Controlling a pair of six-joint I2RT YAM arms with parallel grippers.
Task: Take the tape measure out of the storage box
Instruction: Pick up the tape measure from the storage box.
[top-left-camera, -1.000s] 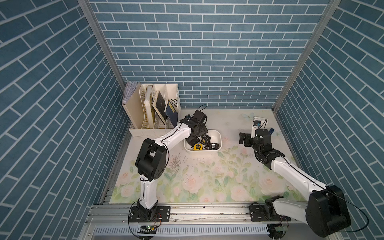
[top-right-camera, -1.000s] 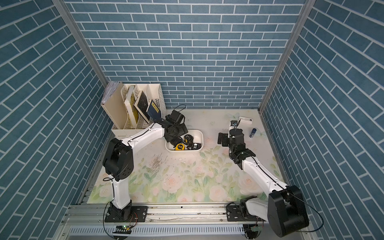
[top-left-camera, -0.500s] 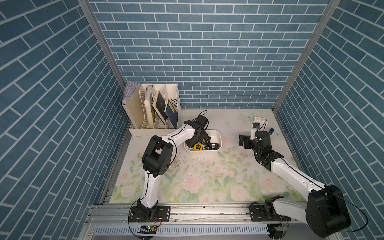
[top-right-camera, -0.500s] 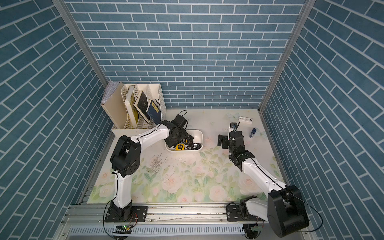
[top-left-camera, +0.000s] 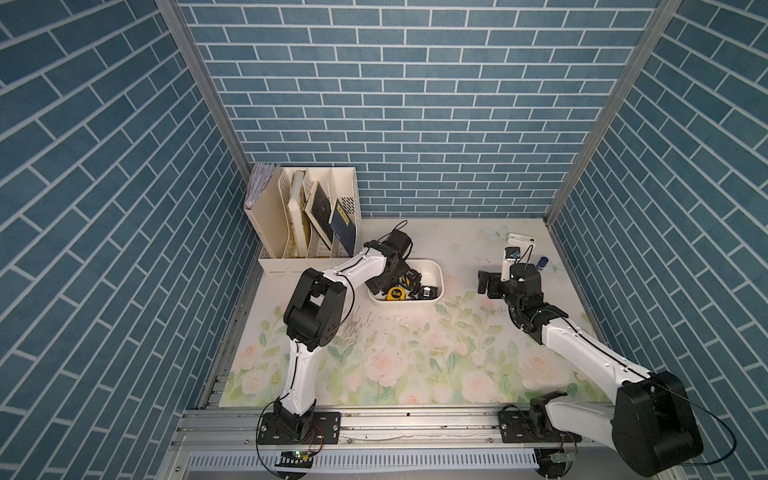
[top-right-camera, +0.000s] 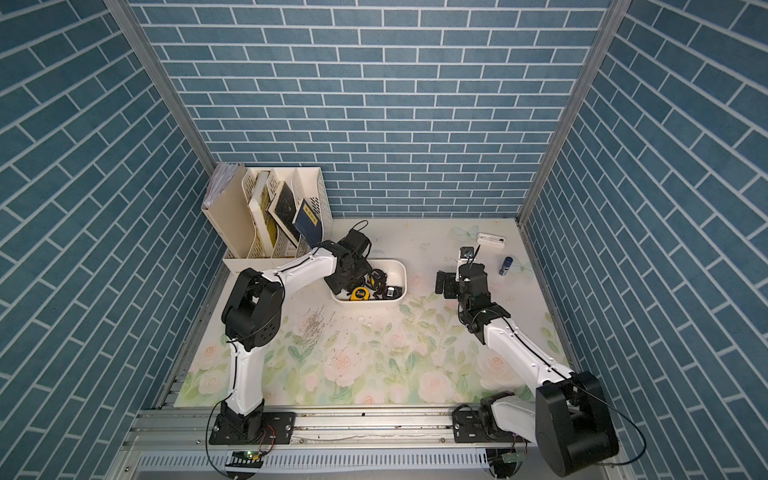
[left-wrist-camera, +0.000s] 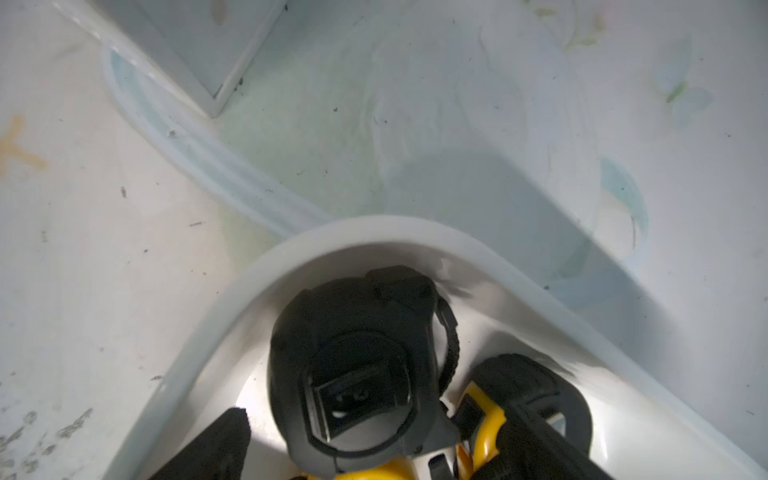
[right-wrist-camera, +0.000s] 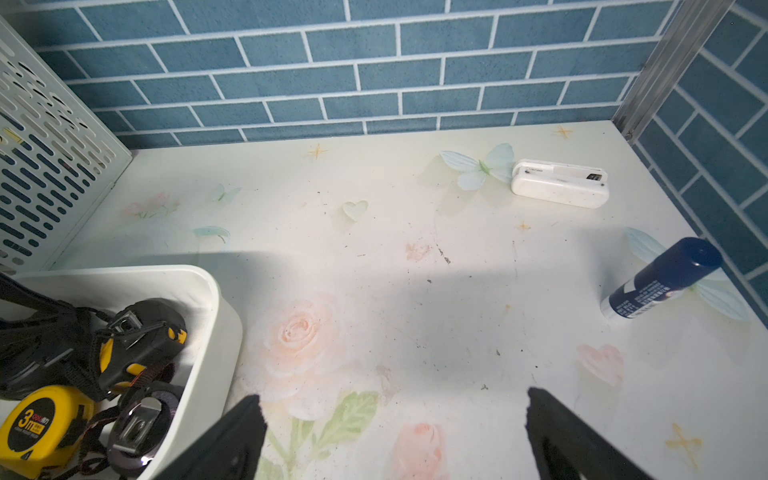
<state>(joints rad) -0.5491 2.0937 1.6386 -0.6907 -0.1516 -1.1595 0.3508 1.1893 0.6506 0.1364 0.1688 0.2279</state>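
The black tape measure (left-wrist-camera: 357, 365) lies below my left gripper, between the spread fingers, so my left gripper needs to move down deeper into the storage box and close around it.
The storage box (top-left-camera: 437, 272) is a shallow white tub at the middle back of the table, seen in both top views (top-right-camera: 402, 272). It holds a yellow tape measure (top-left-camera: 395, 293) and black ones. My left gripper (top-left-camera: 400, 279) reaches down into the box. In the left wrist view the left gripper (left-wrist-camera: 374, 440) is open, and a black tape measure (left-wrist-camera: 357, 365) lies between its fingers, with a gap at both fingers (left-wrist-camera: 216, 444). My right gripper (top-left-camera: 484, 284) hangs open over the bare table right of the box, nothing between its fingers (right-wrist-camera: 569, 436).
A cream perforated file organizer (top-left-camera: 307, 216) with books stands at the back left, close to the box. A white stapler-like case (right-wrist-camera: 559, 183) and a dark blue tube (right-wrist-camera: 665, 278) lie near the back right corner. Brick walls close in three sides.
My left gripper has come down from above the box's back edge into the box, and its elbow swung right. The right arm shifted only slightly. Both grippers stayed open.
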